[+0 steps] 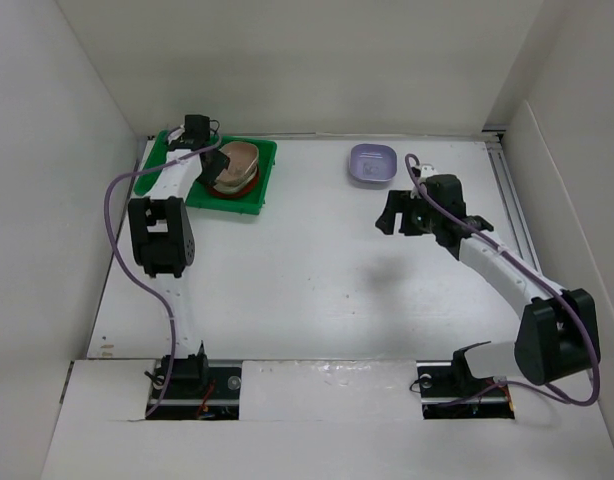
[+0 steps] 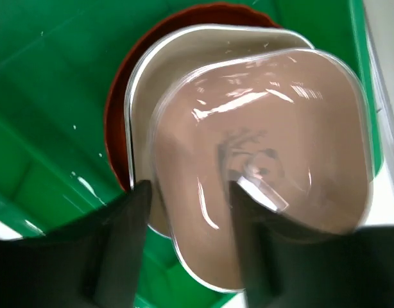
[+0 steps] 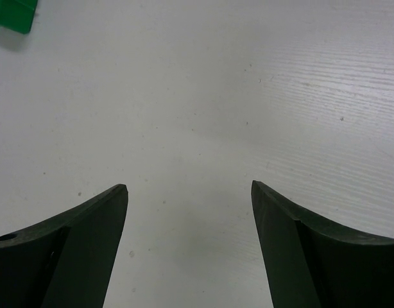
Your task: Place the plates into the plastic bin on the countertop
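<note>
I need to move my right gripper outward and down next, onto the lavender plate's rim facing the metal bar, because the lavender plate is outward of and below the open fingers.
The green plastic bin sits at the back left of the white countertop. It holds a stack: a red plate at the bottom, a cream plate, and a tan-pink plate lying askew on top. My left gripper hovers over the stack, jaws open with the tan-pink plate's near rim between them. A lavender plate rests on the countertop at the back. My right gripper is open and empty, a little in front of the lavender plate. No other plates show.
White walls enclose the countertop on the left, back and right. A metal rail runs along the right edge. A corner of the bin shows at the top left of the right wrist view.
</note>
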Motion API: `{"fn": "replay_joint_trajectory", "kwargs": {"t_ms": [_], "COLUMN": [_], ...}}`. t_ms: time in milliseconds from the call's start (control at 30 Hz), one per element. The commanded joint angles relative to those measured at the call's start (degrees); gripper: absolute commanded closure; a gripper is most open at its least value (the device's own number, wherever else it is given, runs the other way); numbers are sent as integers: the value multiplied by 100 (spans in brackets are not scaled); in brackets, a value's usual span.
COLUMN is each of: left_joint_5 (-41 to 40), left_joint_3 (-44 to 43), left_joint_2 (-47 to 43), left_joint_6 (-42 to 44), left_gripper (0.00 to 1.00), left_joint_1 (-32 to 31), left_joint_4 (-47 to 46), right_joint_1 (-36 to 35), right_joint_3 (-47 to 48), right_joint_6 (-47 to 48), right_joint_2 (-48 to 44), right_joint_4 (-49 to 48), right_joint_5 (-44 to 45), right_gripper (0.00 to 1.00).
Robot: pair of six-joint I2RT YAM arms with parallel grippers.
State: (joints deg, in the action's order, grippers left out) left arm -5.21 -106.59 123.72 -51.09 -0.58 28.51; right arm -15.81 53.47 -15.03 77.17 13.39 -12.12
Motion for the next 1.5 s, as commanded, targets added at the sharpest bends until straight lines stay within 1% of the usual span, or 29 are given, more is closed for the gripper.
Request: {"fn": "replay_joint_trajectory", "kwargs": {"t_ms": [0, 33, 133, 200, 333, 433, 467, 500, 533, 600, 633, 667, 800, 867, 933, 1000, 1033, 1067, 1100, 1133, 1167, 1200, 1233, 1267, 1300, 1333, 1367, 1433, 1467], "left_joint_5": [-138, -242, -506, -725, -938, -562, -464, -402, -402, -402, -402, -167, 379, 381, 268, 153, -109, -199, -199, -199, -252, -252, -252, -252, -252, -252, -252, -147, -147], "left_joint_3": [-337, -171, -20, -20, -108, 269, 461, 977, 1295, 1884, 2383, 2614, 3652, 4186, 4435, 4506, 4506, 4506, 4506, 4506, 4506, 4576, 4646, 4647, 4699, 4700, 4752, 4752, 4674], "left_joint_2": [-409, -523, -1112, -1534, -2105, -2501, -2624, -2756, -3088, -3432, -3703, -3810, -4233, -4504, -4681, -4804, -4805, -4805, -4866, -4945, -4945, -5015, -5085, -5086, -5086, -5086, -5086, -5016, -4885], "left_joint_6": [11, 11, 11, 98, 625, 995, 1083, 1136, 1136, 1198, 1198, 1198, 1268, 1268, 1268, 1321, 1321, 1321, 1382, 1382, 1382, 1382, 1382, 1330, 1330, 1330, 1330, 1330, 1382], "left_gripper": [49, 31, 19, 0, 0, 0, 0, 0, 0, 0, 0, 0, 0, 0, 0, 0, 0, 0, 0, 0, 0, 0, 0, 0, 0, 0, 0, 0, 0], "left_joint_1": [14, 14, 14, -73, -520, -776, -838, -891, -1031, -1216, -1277, -1339, -1340, -1340, -1558, -1743, -1918, -1972, -1972, -1972, -1972, -1972, -1972, -1972, -1972, -1972, -1972, -1972, -2077], "left_joint_4": [58, 58, -91, -91, -65, -127, -214, -275, -511, -802, -986, -1084, -1558, -1821, -1954, -2007, -1886, -1832, -1832, -1832, -1832, -1832, -1832, -1832, -1832, -1832, -1832, -1832, -1832], "right_joint_1": [-18, -18, -18, -18, 51, 227, 228, 297, 376, 560, 614, 667, 790, 843, 843, 843, 843, 843, 843, 843, 843, 843, 843, 843, 843, 843, 843, 843, 843], "right_joint_3": [-4, -4, 49, 49, 443, 1312, 1593, 2214, 2507, 3314, 3571, 3826, 4890, 5391, 5690, 6506, 6918, 7758, 8079, 8369, 8555, 8557, 8496, 8408, 8225, 8127, 8031, 7628, 7338], "right_joint_6": [123, 123, 71, 70, 70, 70, 70, 70, 70, 70, -17, -70, -123, -123, -123, -123, -71, -10, 43, 44, 44, 44, 44, 44, 44, -26, -27, -27, -27], "right_joint_2": [-246, -246, -115, -35, 403, 1246, 1509, 1782, 2315, 2828, 3065, 3520, 4490, 4928, 5211, 5832, 6097, 6343, 6563, 6870, 6943, 6944, 6944, 6944, 6944, 6874, 6804, 6646, 6271], "right_joint_4": [-240, -240, -293, -293, -354, -57, 66, 372, 471, 690, 779, 866, 1156, 1298, 1350, 1797, 2077, 2654, 2852, 3054, 3195, 3196, 3196, 3196, 3196, 3136, 3135, 3187, 3101], "right_joint_5": [-71, -71, -71, -71, 463, 667, 832, 912, 913, 844, 843, 843, 1061, 1203, 1255, 1387, 1388, 1440, 1440, 1527, 1528, 1528, 1441, 1362, 1361, 1292, 1291, 1291, 1291], "right_gripper": [17, 17, 17, 17, 17, 17, 17, 17, 17, 17, 17, 18, 19, 19, 19, 21, 22, 25, 25, 27, 36, 40, 49, 62, 83, 89, 99, 100, 100]}}
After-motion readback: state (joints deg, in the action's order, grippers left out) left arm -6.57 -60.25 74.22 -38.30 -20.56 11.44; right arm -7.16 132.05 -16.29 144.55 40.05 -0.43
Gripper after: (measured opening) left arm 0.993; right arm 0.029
